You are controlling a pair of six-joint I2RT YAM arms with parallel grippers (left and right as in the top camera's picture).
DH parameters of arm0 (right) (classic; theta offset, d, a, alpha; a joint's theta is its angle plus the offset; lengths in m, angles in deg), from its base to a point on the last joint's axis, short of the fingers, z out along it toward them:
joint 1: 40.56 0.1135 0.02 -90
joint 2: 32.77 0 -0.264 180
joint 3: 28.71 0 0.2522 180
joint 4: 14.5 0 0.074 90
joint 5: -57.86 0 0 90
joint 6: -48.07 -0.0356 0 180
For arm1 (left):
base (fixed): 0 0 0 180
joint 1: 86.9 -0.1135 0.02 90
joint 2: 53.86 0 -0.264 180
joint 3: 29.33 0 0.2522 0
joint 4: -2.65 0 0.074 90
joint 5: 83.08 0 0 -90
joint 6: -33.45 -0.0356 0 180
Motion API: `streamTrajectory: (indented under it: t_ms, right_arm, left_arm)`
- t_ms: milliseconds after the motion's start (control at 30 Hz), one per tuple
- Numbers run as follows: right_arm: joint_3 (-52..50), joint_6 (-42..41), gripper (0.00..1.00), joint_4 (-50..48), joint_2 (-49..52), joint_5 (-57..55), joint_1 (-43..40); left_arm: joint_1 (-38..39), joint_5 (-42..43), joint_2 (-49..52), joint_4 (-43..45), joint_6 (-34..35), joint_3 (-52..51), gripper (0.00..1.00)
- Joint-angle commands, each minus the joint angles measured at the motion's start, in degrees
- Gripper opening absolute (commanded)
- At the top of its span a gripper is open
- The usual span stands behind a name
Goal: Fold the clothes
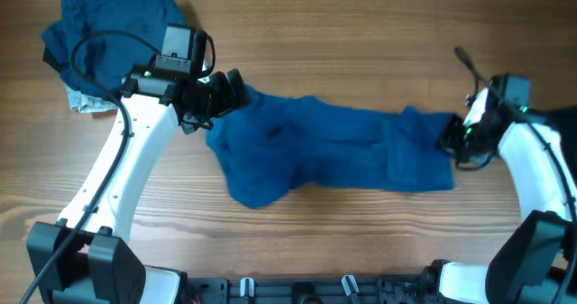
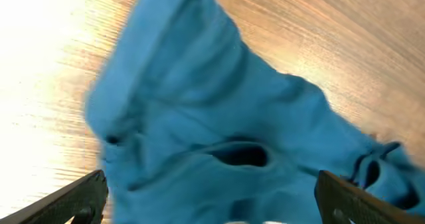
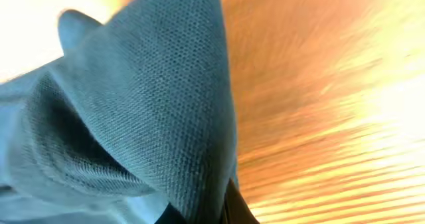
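My right gripper will next carry the pinched end left in the overhead view, toward the shirt's middle (image 1: 332,145), then release it, as the shirt lies stretched long.
A medium-blue shirt (image 1: 334,151) lies crumpled and stretched across the middle of the wooden table. My left gripper (image 1: 227,91) hovers open over the shirt's left end. In the left wrist view its two dark fingers (image 2: 80,199) stand wide apart, with blue fabric (image 2: 199,104) spread between and under them. My right gripper (image 1: 451,138) is shut on the shirt's right edge. In the right wrist view a fold of blue knit (image 3: 153,104) rises from the pinched jaws (image 3: 219,212).
A heap of darker navy clothes (image 1: 113,24) sits at the back left corner, with a pale grey-white piece (image 1: 86,101) poking out beneath it. A dark garment (image 1: 566,124) shows at the right edge. Bare wood (image 1: 361,51) lies behind the shirt.
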Motion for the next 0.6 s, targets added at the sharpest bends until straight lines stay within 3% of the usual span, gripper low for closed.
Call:
streamTrajectory:
  t_ms: [0,267,567]
  right_arm:
    - [6.5,1.1,0.04,2.4,0.1,-6.9,1.6]
    - [7.7,-0.9,0.04,3.5,0.7,-10.4,14.0]
    - [7.7,-8.6,0.04,0.9,7.8,-9.9,27.1]
  left_arm:
    - [0.1,-0.4,0.2,0.3,-1.2,0.3,1.0]
    - [0.1,-0.4,0.2,1.0,-1.2,0.3,1.0]
    - [0.1,-0.4,0.2,1.0,-1.2,0.3,1.0]
